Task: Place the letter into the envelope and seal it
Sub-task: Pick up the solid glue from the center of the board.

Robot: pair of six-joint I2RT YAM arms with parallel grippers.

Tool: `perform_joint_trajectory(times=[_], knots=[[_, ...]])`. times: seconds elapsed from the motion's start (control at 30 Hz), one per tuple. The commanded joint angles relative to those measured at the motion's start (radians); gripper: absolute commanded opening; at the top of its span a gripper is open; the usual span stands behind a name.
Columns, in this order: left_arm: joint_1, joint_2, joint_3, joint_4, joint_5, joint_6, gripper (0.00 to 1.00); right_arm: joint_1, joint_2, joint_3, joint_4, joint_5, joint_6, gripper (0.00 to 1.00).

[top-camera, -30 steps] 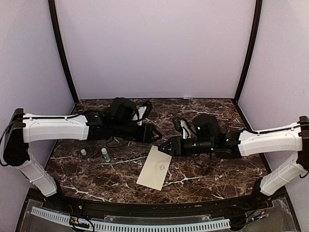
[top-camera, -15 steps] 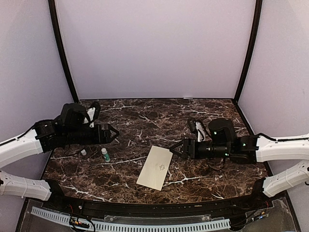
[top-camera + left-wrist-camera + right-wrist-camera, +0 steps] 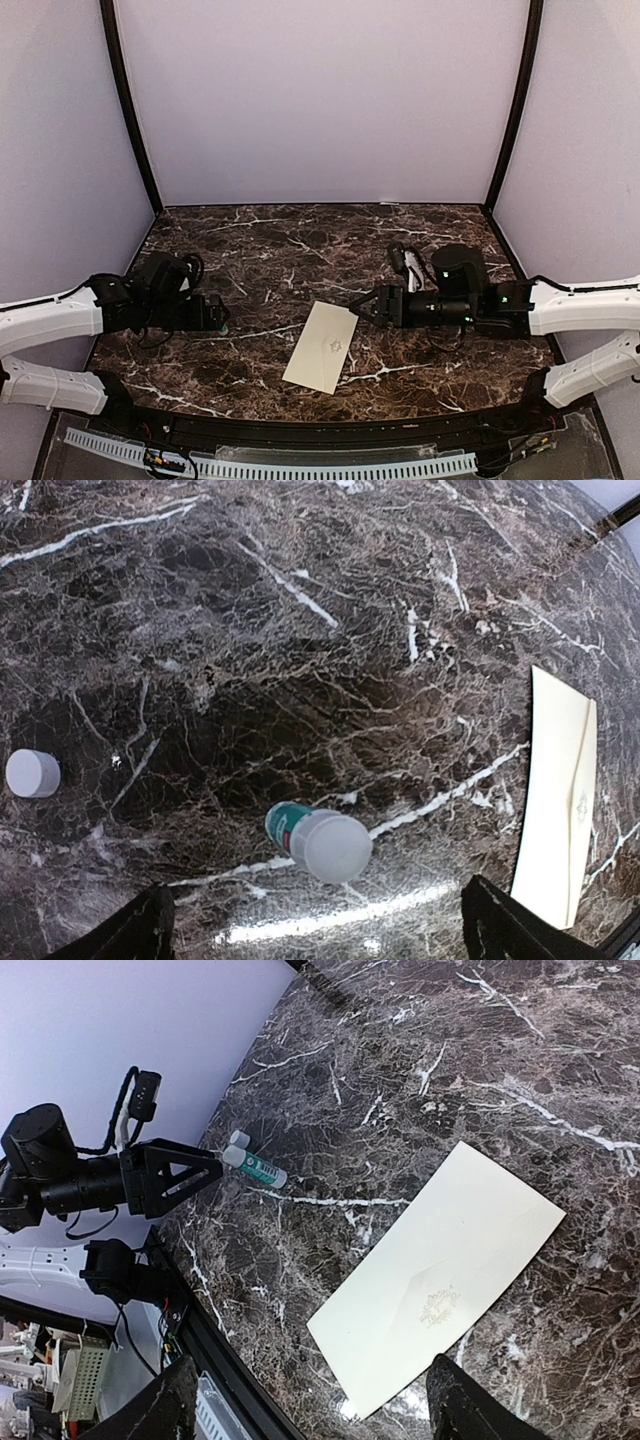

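Note:
The stick stands upright just ahead of my open fingers, so I will next move my left gripper outward and down past the white cap and close it around the glue stick's teal label [image 3: 225, 328] [image 3: 288, 822].
The envelope [image 3: 322, 347] lies flat on the marble table, its flap folded down flat and a small central mark showing; it also shows in the right wrist view [image 3: 440, 1275] and at the right edge of the left wrist view [image 3: 555, 800]. The letter is out of view; no separate sheet shows. My right gripper [image 3: 362, 305] is open and empty, hovering just right of the envelope's far end [image 3: 315, 1415]. My left gripper [image 3: 222, 315] is open, low at the table's left, its jaws just short of a glue stick [image 3: 318, 842], not touching it [image 3: 320, 942].
The glue stick has a teal label and a white cap and also shows in the right wrist view [image 3: 255, 1165], at the left gripper's tip [image 3: 205, 1165]. A small loose white cap [image 3: 32, 773] lies left of it. The table's front edge [image 3: 215, 1345] is near the envelope.
The left arm has drawn back from the table's middle to the left and come down close to the glue stick. The right arm pulled back to the right, then stayed still. The envelope has not moved.

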Motion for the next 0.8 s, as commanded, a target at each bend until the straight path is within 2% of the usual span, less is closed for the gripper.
perform_joint_trajectory(times=[0.0, 0.13, 0.27, 0.47, 0.77], knots=[[0.009, 0.039, -0.044, 0.113, 0.024, 0.002, 0.99, 0.002, 0.020, -0.006, 0.049, -0.012, 0.008, 0.75], [0.009, 0.085, -0.038, 0.147, 0.019, 0.007, 0.97, 0.001, 0.038, 0.000, 0.056, -0.019, 0.014, 0.75], [0.009, 0.131, -0.031, 0.166, 0.009, 0.025, 0.86, 0.002, 0.048, -0.001, 0.066, -0.023, 0.018, 0.75], [0.009, 0.186, -0.006, 0.158, -0.016, 0.041, 0.63, 0.001, 0.058, 0.000, 0.068, -0.024, 0.020, 0.75], [0.009, 0.212, 0.003, 0.140, -0.035, 0.072, 0.47, 0.002, 0.086, 0.010, 0.076, -0.031, 0.016, 0.75]])
